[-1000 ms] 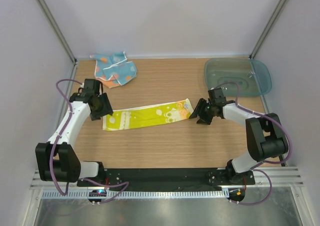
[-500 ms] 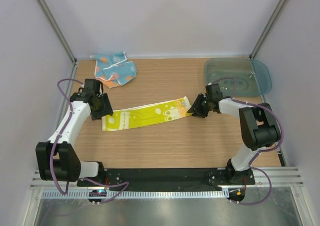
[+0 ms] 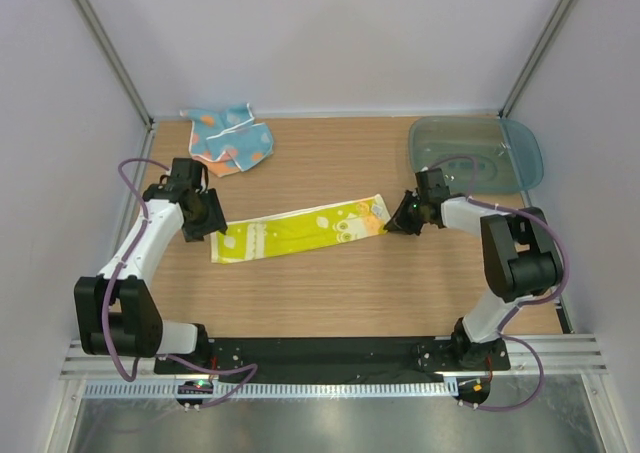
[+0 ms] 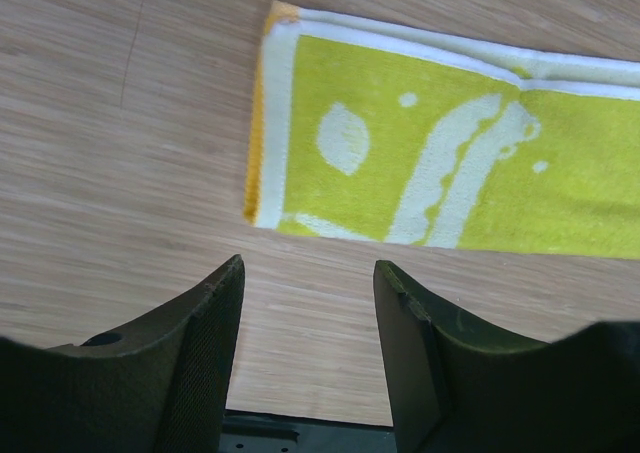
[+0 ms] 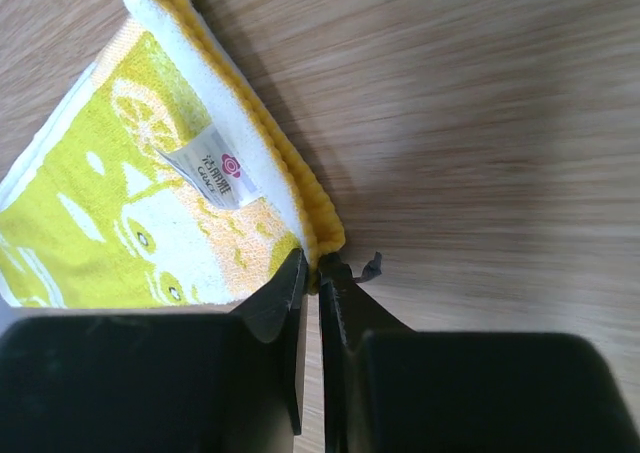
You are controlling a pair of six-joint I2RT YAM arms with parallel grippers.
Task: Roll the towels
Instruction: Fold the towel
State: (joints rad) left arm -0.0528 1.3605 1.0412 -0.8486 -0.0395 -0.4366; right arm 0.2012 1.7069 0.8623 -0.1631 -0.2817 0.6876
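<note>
I need to lift the towel's corner in my right gripper next and move it left in the top view toward the towel's opposite end [image 3: 224, 245]. Then I need to let it go from above so that it drops onto the rest of the towel, because the towel still lies flat at its full length.
A long yellow-green towel [image 3: 300, 230] lies flat, folded into a strip, across the middle of the table. My right gripper [image 3: 397, 223] is shut on the towel's right-end corner; in the right wrist view the fingers [image 5: 312, 273] pinch the yellow edge of the towel [image 5: 150, 203] near its white label. My left gripper [image 3: 214, 230] is open and empty just off the towel's left end; in the left wrist view the towel [image 4: 430, 163] lies ahead of the open fingers [image 4: 310, 303]. A second blue-and-orange towel [image 3: 229, 139] lies crumpled at the back left.
A translucent teal container [image 3: 474, 153] stands at the back right, just behind my right arm. Frame posts and walls close in the table's left, right and back edges.
My right gripper moved left to the towel's right corner and shut on it, then shifted it slightly right. The left gripper barely moved.
</note>
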